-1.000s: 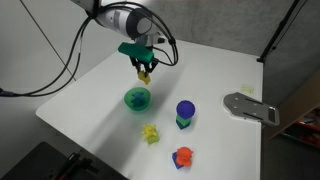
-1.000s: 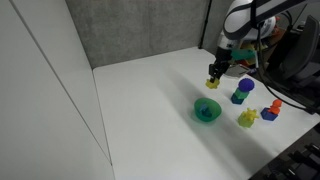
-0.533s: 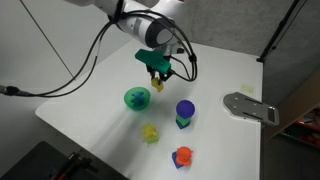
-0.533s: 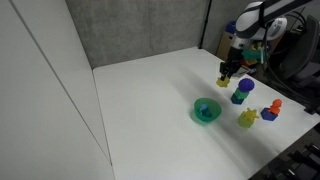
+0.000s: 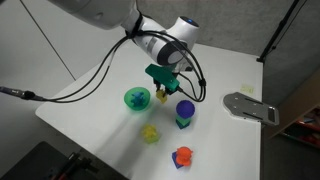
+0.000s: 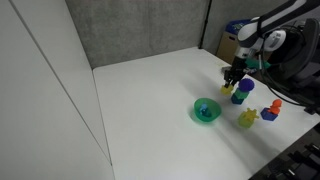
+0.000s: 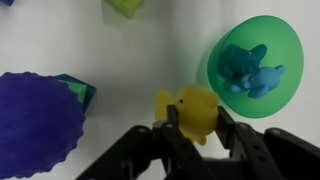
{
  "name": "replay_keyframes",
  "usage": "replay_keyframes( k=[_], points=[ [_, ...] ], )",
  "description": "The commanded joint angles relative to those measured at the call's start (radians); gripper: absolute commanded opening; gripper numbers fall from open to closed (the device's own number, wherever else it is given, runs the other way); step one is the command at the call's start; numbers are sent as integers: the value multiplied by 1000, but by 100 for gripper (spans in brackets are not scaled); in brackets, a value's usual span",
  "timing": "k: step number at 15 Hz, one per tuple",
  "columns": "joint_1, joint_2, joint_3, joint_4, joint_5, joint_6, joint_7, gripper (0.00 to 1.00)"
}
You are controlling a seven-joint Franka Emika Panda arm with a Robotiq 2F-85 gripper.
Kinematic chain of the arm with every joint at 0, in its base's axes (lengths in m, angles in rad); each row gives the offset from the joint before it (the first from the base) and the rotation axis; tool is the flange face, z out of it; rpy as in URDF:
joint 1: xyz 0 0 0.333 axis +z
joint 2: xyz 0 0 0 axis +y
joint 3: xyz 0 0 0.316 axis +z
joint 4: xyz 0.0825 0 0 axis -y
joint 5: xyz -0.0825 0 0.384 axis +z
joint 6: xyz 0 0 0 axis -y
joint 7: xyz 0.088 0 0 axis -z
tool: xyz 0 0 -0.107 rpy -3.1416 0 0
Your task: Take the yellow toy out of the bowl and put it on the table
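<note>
The white tabletop beside the teal-green bowl is bare below the held yellow toy, so I will lower my gripper onto that clear spot and let go of the toy.
My gripper is shut on the yellow toy, a small chunky bright yellow figure, and holds it well above the white table. In both exterior views the gripper sits between the teal-green bowl and the blue round-topped toy. The yellow toy shows at the fingertips. In the wrist view the bowl holds a blue toy.
A pale yellow-green spiky toy and an orange toy lie on the table near its front edge. The blue round-topped toy is close beside the gripper. A grey metal plate lies at the table's side.
The gripper has carried the yellow toy away from above the bowl, sideways and down, to a spot between the bowl and the blue round-topped toy.
</note>
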Motion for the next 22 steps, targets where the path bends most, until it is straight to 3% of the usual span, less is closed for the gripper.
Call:
replay_keyframes(
  k=[1,11,22],
  points=[
    [-21,80,13,83,24,-36,-29,16],
    [-18,220,40,195,19,-78,-19,16],
    [-3,270,45,241,16,-58,-3,16]
  ],
)
